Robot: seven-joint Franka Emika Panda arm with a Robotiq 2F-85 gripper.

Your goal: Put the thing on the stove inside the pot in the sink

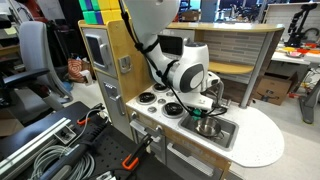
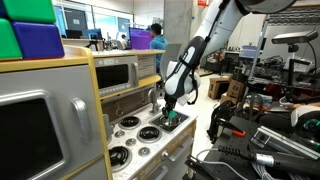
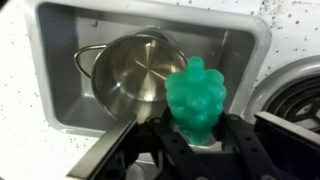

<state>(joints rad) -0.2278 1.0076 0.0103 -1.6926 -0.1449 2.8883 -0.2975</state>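
The pot's opening (image 3: 137, 74) lies below my gripper and to its left in the wrist view, so next my gripper will shift that way, lower and release the toy (image 3: 196, 95) inside.
In the wrist view my gripper (image 3: 197, 138) is shut on a small green bumpy toy (image 3: 196, 95) that looks like a bunch of grapes. It hangs over the right part of the rectangular metal sink (image 3: 240, 52), beside the round steel pot (image 3: 135, 72) standing in the basin. The pot looks empty. A black burner of the stove (image 3: 300, 95) shows at the right edge. In an exterior view the gripper (image 1: 203, 103) hovers above the pot (image 1: 207, 127) in the sink. In an exterior view the green toy (image 2: 171, 117) shows at the fingers beyond the stove burners (image 2: 128, 123).
The toy kitchen has a white counter (image 1: 262, 138) rounded at one end and a tall oven and microwave cabinet (image 2: 45, 125) beside the stove. Cables and black equipment (image 1: 60, 150) lie on a table. A person in blue (image 2: 157, 38) stands far back.
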